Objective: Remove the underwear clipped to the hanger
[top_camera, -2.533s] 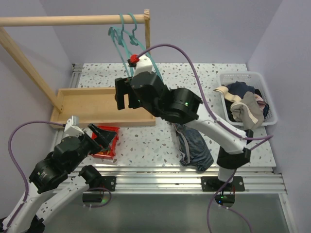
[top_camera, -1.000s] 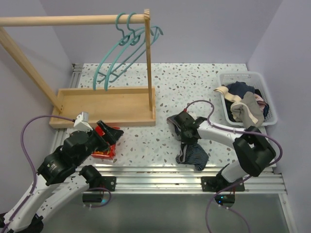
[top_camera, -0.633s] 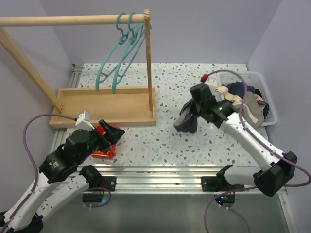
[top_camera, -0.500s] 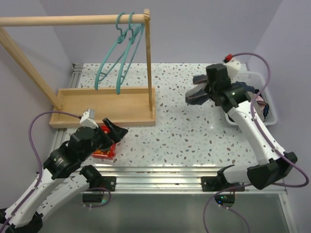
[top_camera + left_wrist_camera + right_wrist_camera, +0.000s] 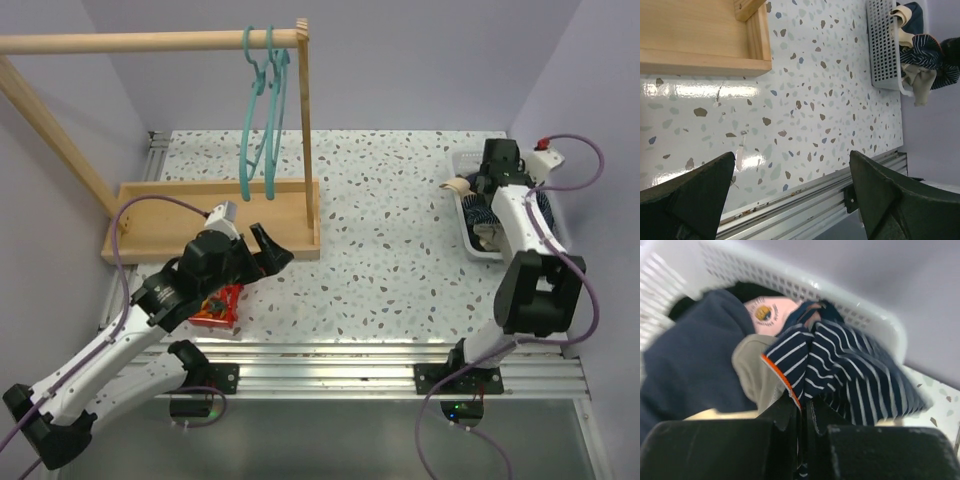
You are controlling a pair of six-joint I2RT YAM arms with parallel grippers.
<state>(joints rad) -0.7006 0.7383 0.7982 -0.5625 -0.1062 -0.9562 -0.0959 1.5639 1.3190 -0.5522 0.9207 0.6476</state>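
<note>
The cloths in the white basket lie below, so next I will lower my right gripper toward them and release the striped underwear (image 5: 492,213) still hanging from its fingers.
Two teal hangers (image 5: 262,120) hang bare on the wooden rod. The dark navy striped underwear (image 5: 840,367) hangs over the white basket (image 5: 840,295), and my right gripper (image 5: 807,412) is shut on its orange-edged hem. From above, that gripper (image 5: 488,188) points down into the basket (image 5: 462,160) at the far right, with the striped underwear (image 5: 492,213) below it. A grey-beige cloth (image 5: 752,372) lies in the basket just beside the striped piece. My left gripper (image 5: 268,250) stands open above the table by the rack's base, holding nothing; its fingers (image 5: 695,187) frame bare table.
The wooden rack base (image 5: 210,215) lies at the back left, with its upright post (image 5: 305,130) near the hangers. A red tray of clips (image 5: 215,305) sits under my left arm. The basket also holds a plain navy cloth (image 5: 690,355). The table's front rail (image 5: 805,200) runs below the left gripper.
My right arm lifted the striped underwear from the front of the table and swung it right, over the basket. The left arm reached forward and right. The hangers are still swinging.
</note>
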